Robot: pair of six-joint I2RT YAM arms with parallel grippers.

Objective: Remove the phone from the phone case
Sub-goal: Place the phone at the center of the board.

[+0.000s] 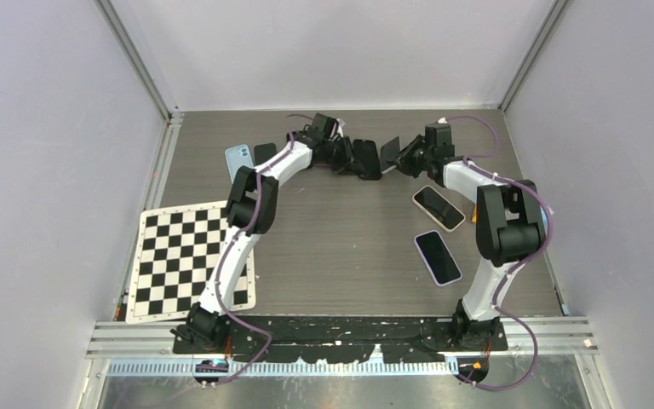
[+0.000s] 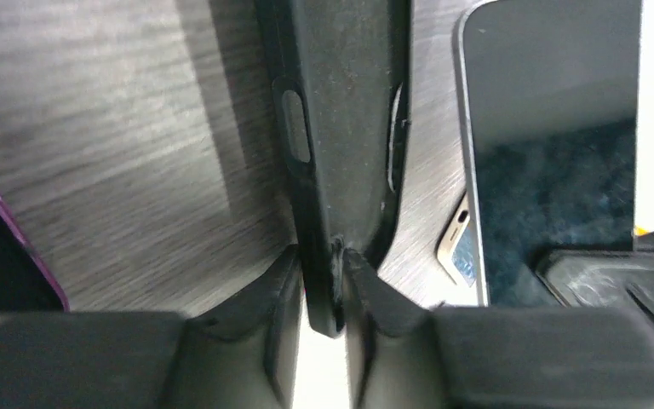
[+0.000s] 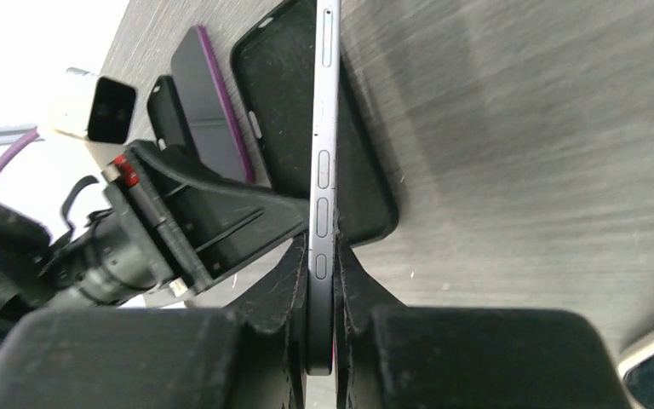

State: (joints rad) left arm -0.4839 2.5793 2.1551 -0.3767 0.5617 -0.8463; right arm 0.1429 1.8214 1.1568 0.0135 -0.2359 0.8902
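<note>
Next, my right gripper lowers the dark phone onto bare tabletop [image 3: 421, 141] beside the case below the gripper and lets go. The inside of the case already shows empty.
My left gripper [image 1: 347, 156] is shut on the edge of the black phone case [image 1: 366, 159] at the back middle of the table. In the left wrist view the case wall [image 2: 341, 128] runs up from between my pinching fingers [image 2: 268, 290]. My right gripper [image 1: 406, 158] is shut on the dark phone [image 1: 389, 153] just right of the case. In the right wrist view the phone [image 3: 325, 128] stands edge-on between the shut fingers [image 3: 285, 281], in front of the case's hollow inside [image 3: 285, 102]. I cannot tell if phone and case still touch.
Two phones [image 1: 438, 207] [image 1: 438, 256] lie at the right. A light blue phone [image 1: 238, 158] and a black one [image 1: 264, 153] lie at the back left. A checkerboard [image 1: 192, 260] lies at the left. A purple-edged phone [image 3: 209, 94] lies left of the case.
</note>
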